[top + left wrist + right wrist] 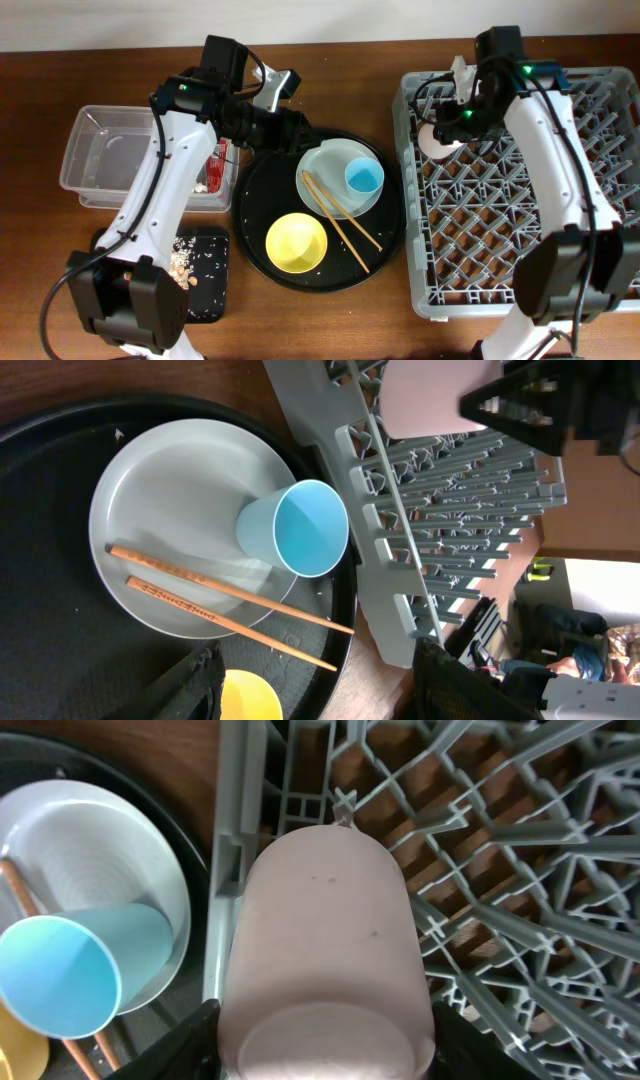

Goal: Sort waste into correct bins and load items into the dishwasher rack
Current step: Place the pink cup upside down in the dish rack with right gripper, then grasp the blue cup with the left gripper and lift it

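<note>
The blue cup's opening is uncovered, so my left gripper will go down over the plate (325, 165) next and close on the blue cup's rim by the chopsticks.
My right gripper (445, 128) is shut on the small white cup (436, 141), held over the far-left part of the grey dishwasher rack (600, 200). In the right wrist view the cup (325, 930) fills the space between the fingers (325, 1055). My left gripper (292, 126) is open and empty above the far-left edge of the round black tray; in the left wrist view the plate (160, 490) lies beyond its fingers (320, 690), to the left. The blue cup (364, 177) and chopsticks (340, 213) lie on the grey-blue plate (325, 165). The yellow bowl (296, 243) sits in front.
The round black tray (250, 215) lies between the bins and the rack. The clear tub (100, 155) at the left holds a red wrapper (217, 160). The flat black tray (212, 285) in front of it holds food scraps (183, 260). The carrot is not in view.
</note>
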### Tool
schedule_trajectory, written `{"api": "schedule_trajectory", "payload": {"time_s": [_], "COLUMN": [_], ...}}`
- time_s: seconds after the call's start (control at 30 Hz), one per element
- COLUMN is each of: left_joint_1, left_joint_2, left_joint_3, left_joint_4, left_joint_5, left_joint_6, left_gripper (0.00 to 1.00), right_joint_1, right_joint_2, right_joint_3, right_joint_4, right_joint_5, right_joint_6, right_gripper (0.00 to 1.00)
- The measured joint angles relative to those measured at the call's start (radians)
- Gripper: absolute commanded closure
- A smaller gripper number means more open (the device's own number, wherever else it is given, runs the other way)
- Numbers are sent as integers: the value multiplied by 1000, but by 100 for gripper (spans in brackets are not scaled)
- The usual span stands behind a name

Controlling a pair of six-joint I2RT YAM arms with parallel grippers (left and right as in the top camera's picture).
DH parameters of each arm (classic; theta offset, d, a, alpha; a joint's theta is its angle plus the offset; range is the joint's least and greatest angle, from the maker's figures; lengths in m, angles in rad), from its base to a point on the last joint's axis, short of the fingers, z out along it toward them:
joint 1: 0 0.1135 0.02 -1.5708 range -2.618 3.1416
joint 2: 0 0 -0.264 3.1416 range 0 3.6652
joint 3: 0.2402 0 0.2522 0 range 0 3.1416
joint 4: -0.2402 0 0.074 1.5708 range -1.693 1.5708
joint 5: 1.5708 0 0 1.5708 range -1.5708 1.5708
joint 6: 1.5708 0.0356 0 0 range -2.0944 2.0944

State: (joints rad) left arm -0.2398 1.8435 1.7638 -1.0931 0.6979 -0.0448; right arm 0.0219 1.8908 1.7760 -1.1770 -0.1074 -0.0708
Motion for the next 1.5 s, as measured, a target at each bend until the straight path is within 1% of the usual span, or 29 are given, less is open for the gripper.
{"api": "schedule_trajectory", "payload": {"time_s": [0.03, 0.1, 0.13, 0.33, 0.43, 0.53, 0.57, 0.67, 0.73, 0.8, 0.83, 0.87, 0.97, 1.0, 1.03, 1.07, 1.1, 1.17, 1.37, 1.4, 1.43, 1.5], "left_joint_1": [0, 0, 0, 0, -9, -80, -102, -232, -301, -353, -364, -372, -373, -373, -373, -373, -373, -373, -371, -369, -362, -327], "left_joint_2": [0, 0, 0, 0, 0, 0, 0, 0, 1, 21, 42, 73, 205, 232, 260, 277, 282, 283, 283, 283, 283, 277], "left_joint_3": [0, 0, 0, 0, 0, 0, 0, 0, 0, 0, 0, 0, 0, 0, 0, 0, 0, 0, 1, 8, 40, 163], "left_joint_4": [0, 0, 0, 0, 2, 13, 27, 60, 71, 100, 107, 117, 146, 151, 159, 176, 179, 187, 177, 157, 105, -8], "left_joint_5": [0, 0, 0, 0, -21, -151, -184, -364, -480, -554, -571, -584, -617, -621, -625, -628, -628, -636, -654, -654, -654, -651], "left_joint_6": [0, 0, 0, 0, 0, -46, -63, -167, -228, -269, -275, -288, -316, -319, -319, -323, -327, -331, -331, -331, -331, -331], "left_gripper": [41, 41, 41, 40, 41, 41, 41, 41, 48, 49, 50, 54, 56, 58, 80, 93, 96, 99, 99, 99, 100, 100], "right_joint_1": [0, 0, 0, 0, 0, 0, 0, 0, 0, 0, 0, 0, 0, 0, 0, 0, 0, 0, 0, 0, 0, 0], "right_joint_2": [21, 31, 33, 33, 32, -3, -16, -69, -72, -72, -72, -72, -72, -72, -72, -72, -72, -72, -72, -72, -72, -72], "right_joint_3": [0, 0, 0, 0, 42, 175, 192, 222, 224, 224, 224, 224, 224, 224, 224, 224, 224, 224, 224, 224, 224, 224], "right_joint_4": [2, 5, 5, -3, -96, -238, -261, -333, -369, -376, -376, -376, -377, -376, -376, -376, -376, -376, -376, -376, -381, -390], "right_joint_5": [3, 3, 5, 6, 6, 6, 6, 6, 6, 6, 6, 6, 6, 6, 6, 6, 6, 6, 6, 6, 6, -8], "right_joint_6": [0, 5, 5, 8, 14, 41, 47, 60, 64, 67, 67, 67, 68, 68, 66, 68, 68, 68, 68, 68, 68, 68], "right_gripper": [34, 8, 2, 2, 2, 1, 2, 2, 2, 2, 2, 2, 2, 2, 2, 2, 2, 2, 1, 2, 2, 2]}}
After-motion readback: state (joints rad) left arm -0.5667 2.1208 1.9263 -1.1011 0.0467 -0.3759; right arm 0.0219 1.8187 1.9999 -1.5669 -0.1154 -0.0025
